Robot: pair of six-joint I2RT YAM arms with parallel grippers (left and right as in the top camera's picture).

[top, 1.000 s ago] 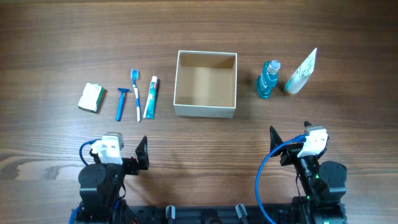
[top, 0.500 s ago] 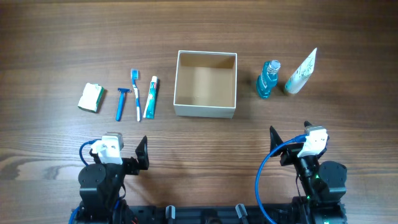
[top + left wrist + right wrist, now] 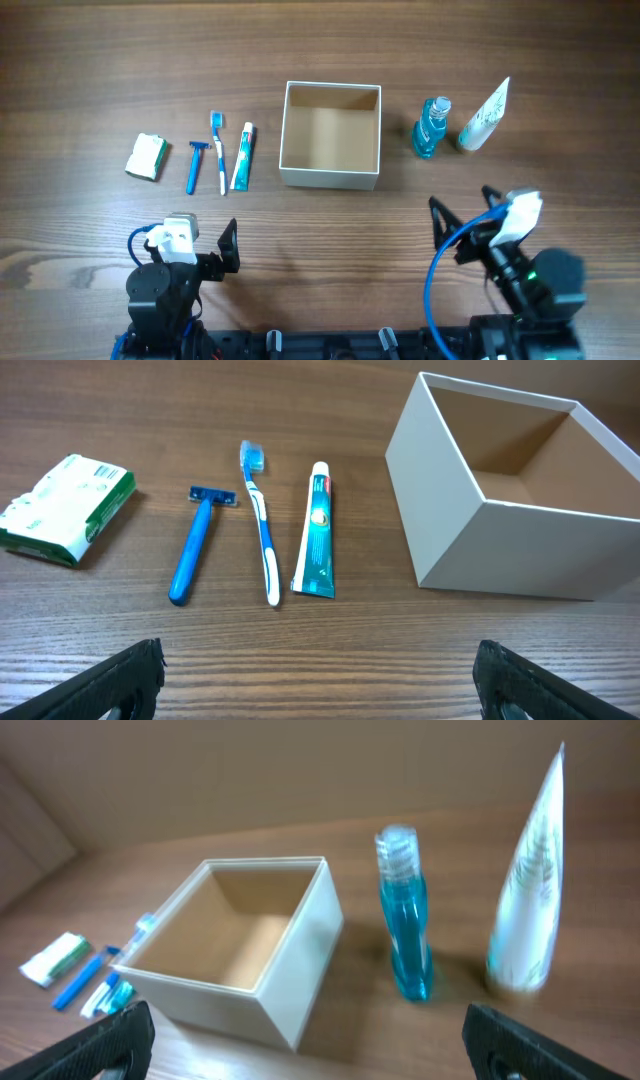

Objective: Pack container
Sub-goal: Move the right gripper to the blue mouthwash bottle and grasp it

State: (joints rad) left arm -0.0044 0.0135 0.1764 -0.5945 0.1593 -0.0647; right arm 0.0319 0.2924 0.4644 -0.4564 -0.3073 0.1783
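The blue bottle (image 3: pixel 431 127) stands upright. So my right gripper moves up and outward over it next, tilts its fingers down, then lowers them around the capped top.
The container (image 3: pixel 296 173) is a square white box with a tan inside, empty, at the table's middle; it also shows in the left wrist view (image 3: pixel 520 545) and the right wrist view (image 3: pixel 300 990). Left of it lie a toothpaste tube (image 3: pixel 242 156), a toothbrush (image 3: pixel 218 150), a blue razor (image 3: pixel 193 166) and a green-white packet (image 3: pixel 146 157). Right of it stand a blue bottle (image 3: pixel 431 127) and a white tube (image 3: pixel 485 115). My left gripper (image 3: pixel 228 250) is open and empty near the front edge. My right gripper (image 3: pixel 462 222) is open and empty, front right of the container.
The razor (image 3: pixel 195 545), toothbrush (image 3: pixel 262 525), toothpaste (image 3: pixel 316 535) and packet (image 3: pixel 65 508) lie apart in a row. The blue bottle (image 3: pixel 405 915) and white tube (image 3: pixel 530 885) stand close together. Bare wooden table lies between the grippers and the objects.
My right arm has lifted and shifted slightly right and forward, its gripper still open. The left arm and all objects have not moved.
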